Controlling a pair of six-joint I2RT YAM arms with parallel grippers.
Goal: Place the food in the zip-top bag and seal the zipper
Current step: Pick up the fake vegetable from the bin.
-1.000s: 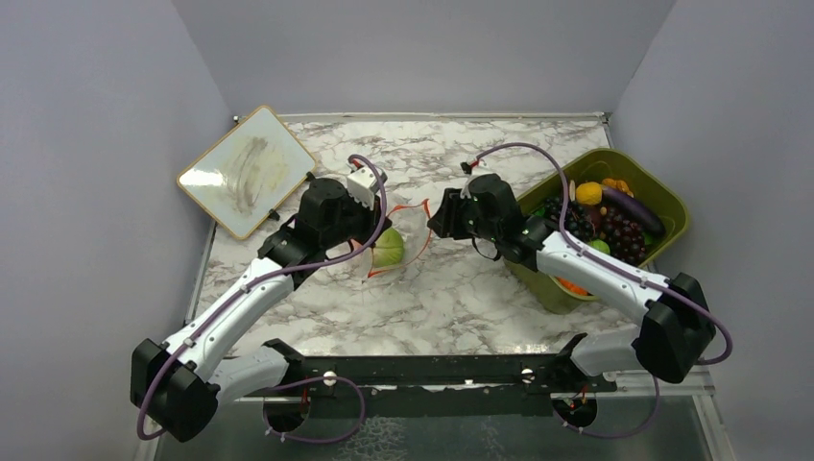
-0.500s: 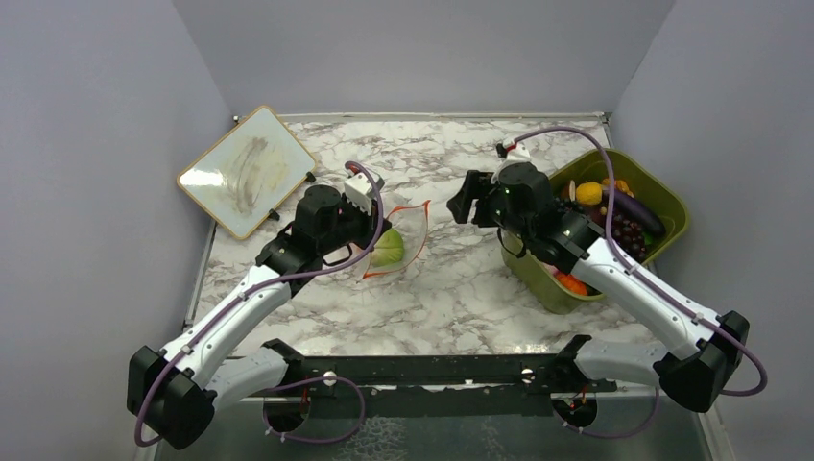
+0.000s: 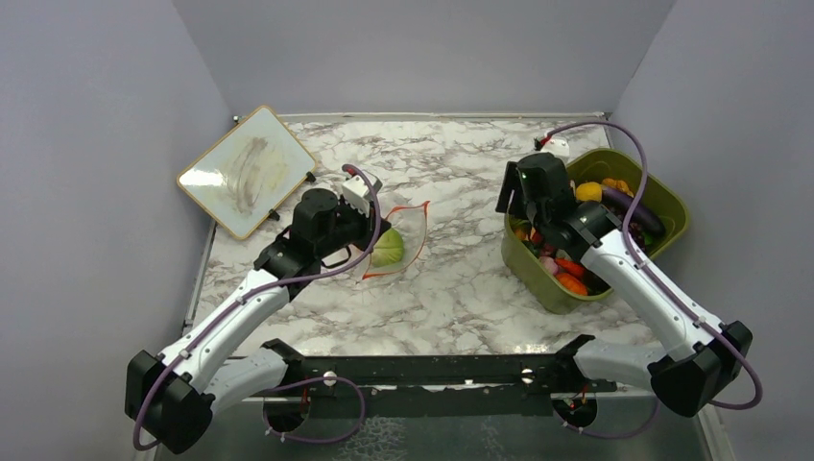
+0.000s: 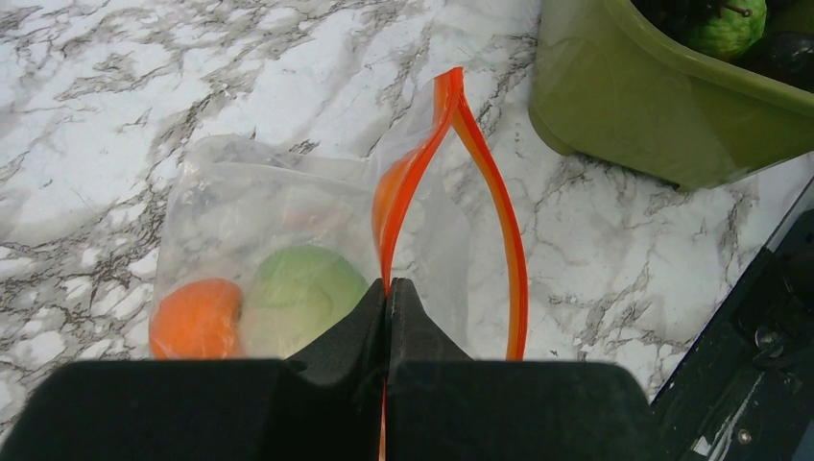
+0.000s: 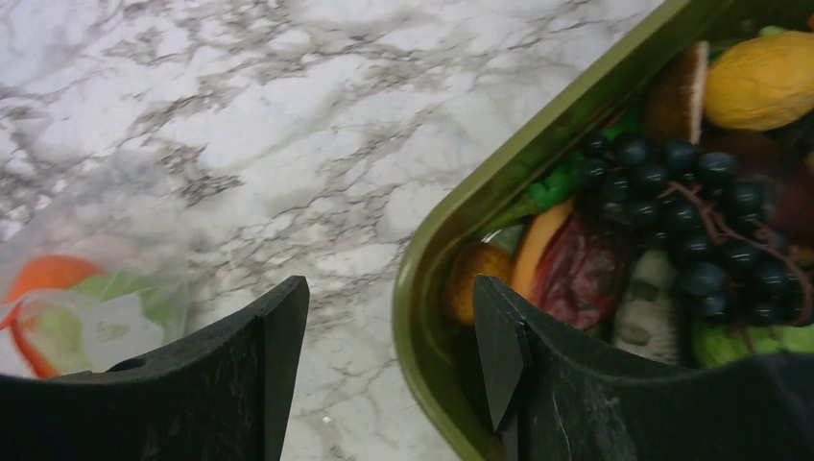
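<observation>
I will bring my right gripper across and down onto the brown piece by the yellow-orange fruit (image 5: 758,82), since that piece lies below and to its right in the top view.
The clear zip-top bag (image 3: 408,235) lies open on the marble table, its red-orange zipper (image 4: 491,211) spread in a loop. Inside it are a light-green cabbage-like ball (image 4: 302,293) and an orange piece (image 4: 195,317). My left gripper (image 4: 387,288) is shut on the near strip of the zipper and holds the mouth up. My right gripper (image 5: 389,341) is open and empty, above the left rim of the olive-green bin (image 3: 538,279). The bin holds dark purple grapes (image 5: 706,211), a yellow-orange fruit (image 5: 758,82) and other toy food.
A framed whiteboard (image 3: 247,170) lies at the table's far left corner. Grey walls close in the left, back and right sides. The bin (image 4: 662,115) stands right of the bag, a short gap apart.
My right gripper has drawn back from the bag's mouth to the right, ending over the bin's left rim. My left gripper has kept its hold on the zipper.
</observation>
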